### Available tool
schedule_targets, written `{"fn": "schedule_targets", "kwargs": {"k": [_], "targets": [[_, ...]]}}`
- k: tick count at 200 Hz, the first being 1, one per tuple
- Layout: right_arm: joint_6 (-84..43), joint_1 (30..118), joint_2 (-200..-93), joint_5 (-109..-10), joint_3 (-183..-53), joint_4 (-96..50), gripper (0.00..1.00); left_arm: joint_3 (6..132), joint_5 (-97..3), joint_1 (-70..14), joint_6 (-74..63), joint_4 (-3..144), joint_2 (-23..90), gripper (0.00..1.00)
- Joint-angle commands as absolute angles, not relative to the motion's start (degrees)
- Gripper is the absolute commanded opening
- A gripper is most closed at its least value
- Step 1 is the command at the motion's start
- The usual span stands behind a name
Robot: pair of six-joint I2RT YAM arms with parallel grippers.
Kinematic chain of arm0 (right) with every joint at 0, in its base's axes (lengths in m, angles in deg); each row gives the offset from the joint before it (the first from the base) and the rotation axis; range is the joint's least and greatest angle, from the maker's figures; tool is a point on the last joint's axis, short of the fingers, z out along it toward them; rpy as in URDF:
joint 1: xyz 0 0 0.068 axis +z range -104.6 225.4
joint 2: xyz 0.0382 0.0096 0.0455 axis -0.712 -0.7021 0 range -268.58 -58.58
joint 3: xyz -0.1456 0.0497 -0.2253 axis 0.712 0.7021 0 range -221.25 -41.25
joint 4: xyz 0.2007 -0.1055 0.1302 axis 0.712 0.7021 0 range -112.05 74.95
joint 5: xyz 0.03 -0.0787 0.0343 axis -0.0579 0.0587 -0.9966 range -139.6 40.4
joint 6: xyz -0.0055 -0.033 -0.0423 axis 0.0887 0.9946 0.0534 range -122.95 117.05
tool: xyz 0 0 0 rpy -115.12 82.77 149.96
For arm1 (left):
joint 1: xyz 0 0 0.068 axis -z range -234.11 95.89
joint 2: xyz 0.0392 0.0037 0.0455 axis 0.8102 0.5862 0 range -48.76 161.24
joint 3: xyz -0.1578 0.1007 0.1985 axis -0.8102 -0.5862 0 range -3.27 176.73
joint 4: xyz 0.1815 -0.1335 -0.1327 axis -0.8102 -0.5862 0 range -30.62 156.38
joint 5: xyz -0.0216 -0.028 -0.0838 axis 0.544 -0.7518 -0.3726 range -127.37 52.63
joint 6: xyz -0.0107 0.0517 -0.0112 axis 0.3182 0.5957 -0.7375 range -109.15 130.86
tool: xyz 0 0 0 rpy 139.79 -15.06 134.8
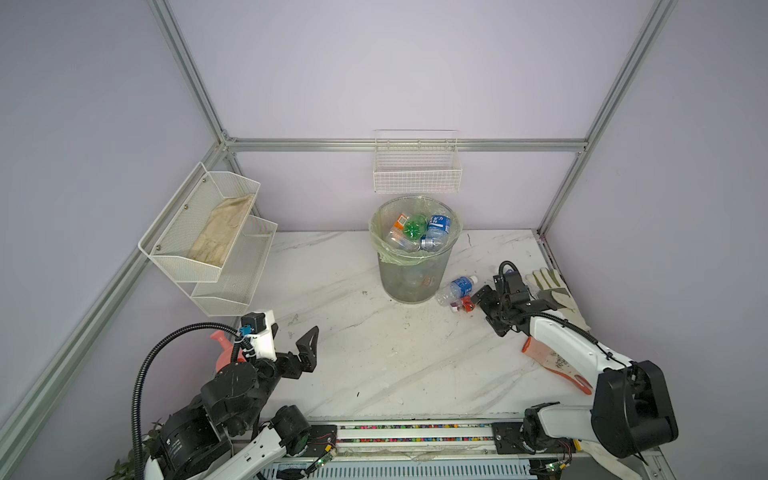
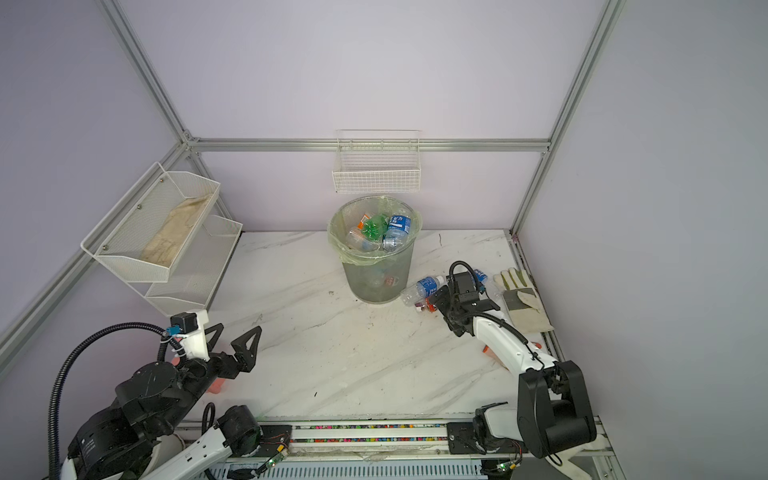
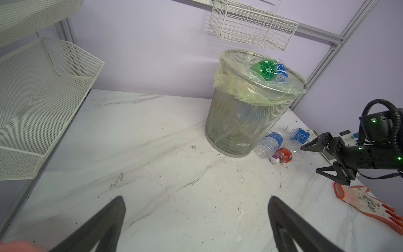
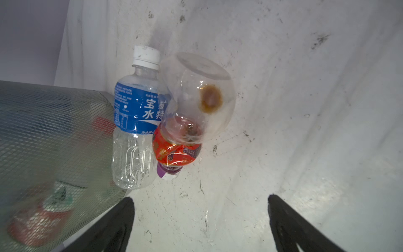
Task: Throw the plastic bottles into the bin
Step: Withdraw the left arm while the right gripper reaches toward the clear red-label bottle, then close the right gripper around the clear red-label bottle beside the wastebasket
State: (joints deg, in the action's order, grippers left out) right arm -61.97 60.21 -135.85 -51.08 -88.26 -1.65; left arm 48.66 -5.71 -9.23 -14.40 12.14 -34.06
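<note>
The red-label bottle is below and outward of my open fingers, so my right gripper should move outward and down onto the red-label bottle's body (image 1: 473,302) (image 4: 186,131) beside its label.
The bin (image 1: 415,277) (image 2: 376,278) (image 3: 239,124) is a grey mesh basket with a pale green bag, standing at the back middle of the table. In it lie a green bottle (image 1: 413,227), a blue-label bottle (image 1: 438,226) and an orange-label one (image 1: 401,220). Beside its right foot lie a blue-label plastic bottle (image 1: 457,289) (image 4: 133,122) and a red-label bottle (image 1: 466,304) (image 4: 176,150). Another blue-label bottle (image 3: 299,135) lies behind them. My right gripper (image 1: 484,311) (image 4: 200,198) is open, just short of the pair. My left gripper (image 1: 301,334) (image 3: 196,198) is open and empty at the front left.
A white two-tier mesh rack (image 1: 208,257) hangs on the left wall with a flat tan thing in it. A white wire basket (image 1: 417,174) hangs above the bin. White gloves (image 1: 548,286) and an orange-trimmed glove (image 3: 366,203) lie by my right arm. A pink watering can (image 1: 222,345) sits behind my left arm.
</note>
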Motion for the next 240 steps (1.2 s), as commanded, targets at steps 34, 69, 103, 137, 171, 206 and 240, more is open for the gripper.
{"fn": "schedule_targets", "kwargs": {"k": [34, 69, 103, 137, 171, 206, 240], "targets": [[-67.44, 60.5, -141.88, -47.23, -89.46, -7.0, 0.97, 42.59, -3.6, -9.4, -19.64, 10.66, -42.97, 1.0], [-68.66, 60.6, -149.09, -45.39, -92.26, -8.18, 0.97, 42.31, -2.66, -9.44, -20.6, 9.98, -43.71, 1.0], [-68.45, 60.56, -154.56, -45.22, -95.73, -9.34, 0.97, 42.12, -2.83, -9.3, -20.78, 9.95, -42.65, 1.0], [-68.55, 60.55, -157.63, -43.8, -98.32, -8.19, 0.93, 42.16, -3.14, -9.36, -20.75, 10.06, -41.14, 1.0], [-68.57, 60.55, -160.02, -43.36, -99.31, -7.24, 0.81, 42.04, -3.54, -9.38, -20.3, 10.3, -39.13, 1.0], [-68.63, 60.54, -159.79, -43.98, -97.09, -8.15, 0.67, 42.12, -3.52, -9.36, -20.3, 10.45, -36.84, 1.0], [-68.72, 60.54, -156.31, -43.27, -94.56, -8.36, 0.52, 42.21, -3.69, -9.39, -20.26, 10.39, -35.88, 1.0]]}}
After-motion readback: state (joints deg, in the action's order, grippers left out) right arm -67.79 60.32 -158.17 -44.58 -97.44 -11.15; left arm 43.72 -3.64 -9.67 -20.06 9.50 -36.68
